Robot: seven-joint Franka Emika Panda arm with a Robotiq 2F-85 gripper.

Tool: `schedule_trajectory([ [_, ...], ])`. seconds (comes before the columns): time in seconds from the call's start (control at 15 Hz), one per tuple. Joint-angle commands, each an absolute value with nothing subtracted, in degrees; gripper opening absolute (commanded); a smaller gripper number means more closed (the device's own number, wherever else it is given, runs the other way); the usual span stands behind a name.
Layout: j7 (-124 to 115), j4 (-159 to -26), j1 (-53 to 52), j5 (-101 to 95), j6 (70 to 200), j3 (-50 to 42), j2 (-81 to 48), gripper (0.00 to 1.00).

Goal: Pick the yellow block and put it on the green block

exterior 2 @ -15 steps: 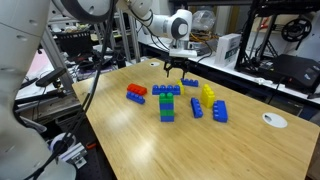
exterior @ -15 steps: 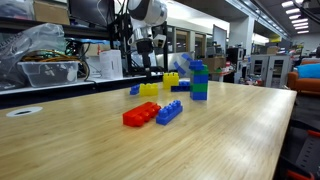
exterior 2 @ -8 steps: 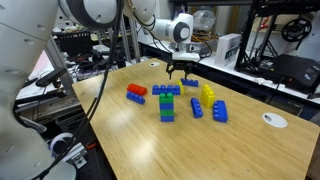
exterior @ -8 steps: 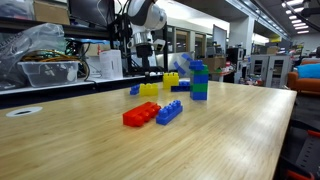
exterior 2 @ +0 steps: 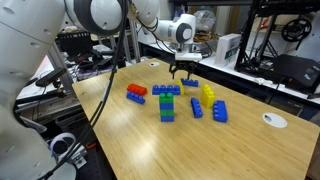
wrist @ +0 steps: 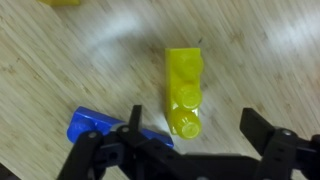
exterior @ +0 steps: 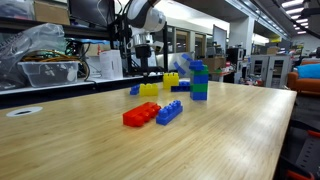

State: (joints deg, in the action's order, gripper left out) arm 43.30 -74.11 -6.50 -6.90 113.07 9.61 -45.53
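The gripper moves straight down around the yellow block's near end (exterior: 149,90) (wrist: 184,121) next and closes, since that end lies below it, lined up between the open fingers.
The low yellow block (exterior: 149,89) lies on the wooden table with a small blue brick (exterior: 134,90) beside it. In the wrist view the yellow block (wrist: 184,85) lies lengthwise, with its near end between my fingers, and the blue brick (wrist: 100,128) is to its left. My gripper (exterior: 150,68) (exterior 2: 181,72) (wrist: 188,135) is open and empty, and hovers just above the yellow block. A blue brick (exterior: 199,93) is the bottom of a short stack, with green and blue bricks on top of it.
A taller yellow brick (exterior: 171,78) stands behind the low one. A red brick (exterior: 140,114) and a blue brick (exterior: 169,111) lie near the table's front. Two more blue bricks (exterior 2: 219,110) lie near a white disc (exterior 2: 274,120). Shelves and bins stand behind the table.
My gripper has shifted a little sideways over the table towards the yellow block, and has stayed open. The bricks have not moved.
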Motion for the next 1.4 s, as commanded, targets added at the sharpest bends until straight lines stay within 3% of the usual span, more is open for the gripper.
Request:
schedule_trajectory([
  [0.0,43.21,-73.88,-6.48,-6.98,112.89,9.72,-45.64,1.00],
  [1.33,44.79,-74.55,-5.59,-7.03,113.89,9.89,-47.76,1.00],
])
